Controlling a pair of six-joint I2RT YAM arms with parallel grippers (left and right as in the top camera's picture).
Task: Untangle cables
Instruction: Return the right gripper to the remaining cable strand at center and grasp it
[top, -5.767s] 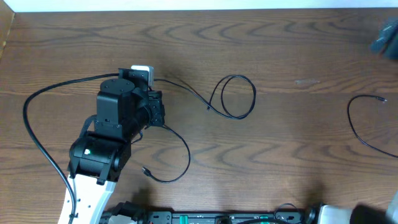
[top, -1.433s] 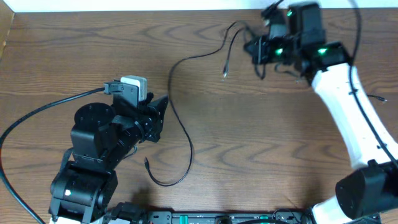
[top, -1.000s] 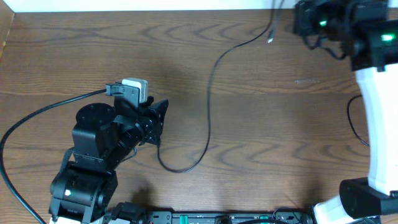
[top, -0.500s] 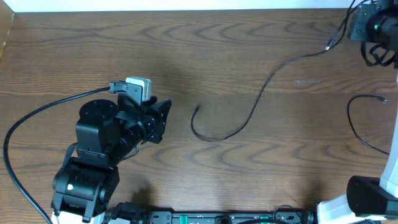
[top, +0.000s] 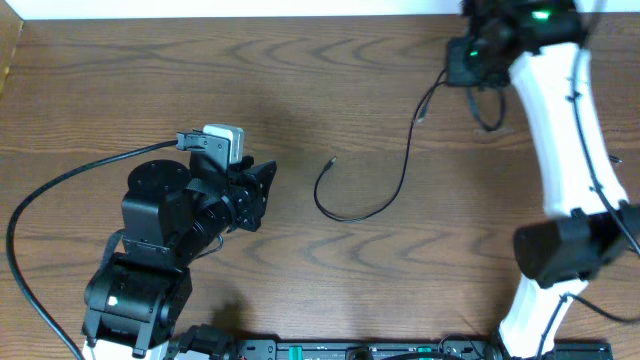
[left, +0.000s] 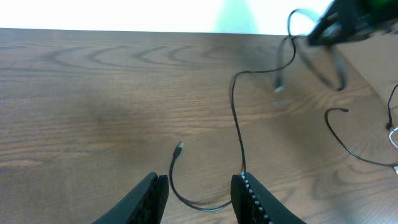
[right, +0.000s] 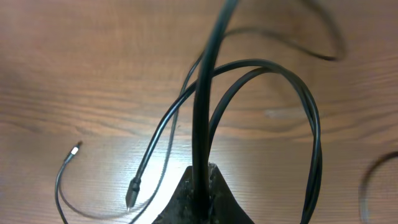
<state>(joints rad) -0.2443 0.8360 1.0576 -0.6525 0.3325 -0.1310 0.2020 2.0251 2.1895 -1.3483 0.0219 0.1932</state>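
Note:
Next I will move my right gripper down and back to the cable's curl (top: 368, 215) (right: 111, 216) and release the cable there, since the curl lies below the gripper and nearer my base.
A thin black cable (top: 402, 165) hangs from my right gripper (top: 460, 65) at the back right and trails forward to the table's middle. There it curls into a hook ending in a small plug (top: 333, 158). In the right wrist view my right gripper (right: 202, 182) is shut on this cable (right: 200, 93). A loop (right: 311, 124) bulges to the right and a second plug end (right: 132, 190) dangles on the left. My left gripper (left: 200, 188) is open, high over the table. The cable's curl (left: 235, 118) lies below and beyond its fingers, untouched. Another black cable (left: 348, 140) lies far right.
The left arm's thick black wire (top: 40, 210) arcs over the left side of the table. The table's back edge (top: 250, 18) meets a white wall. My right arm's white links (top: 565, 130) stretch over the right side, covering most of the second cable.
The right gripper has swung back left from the far right corner with the cable. The cable's trailing curl shifted slightly right and its plug end turned up. The left arm stayed put.

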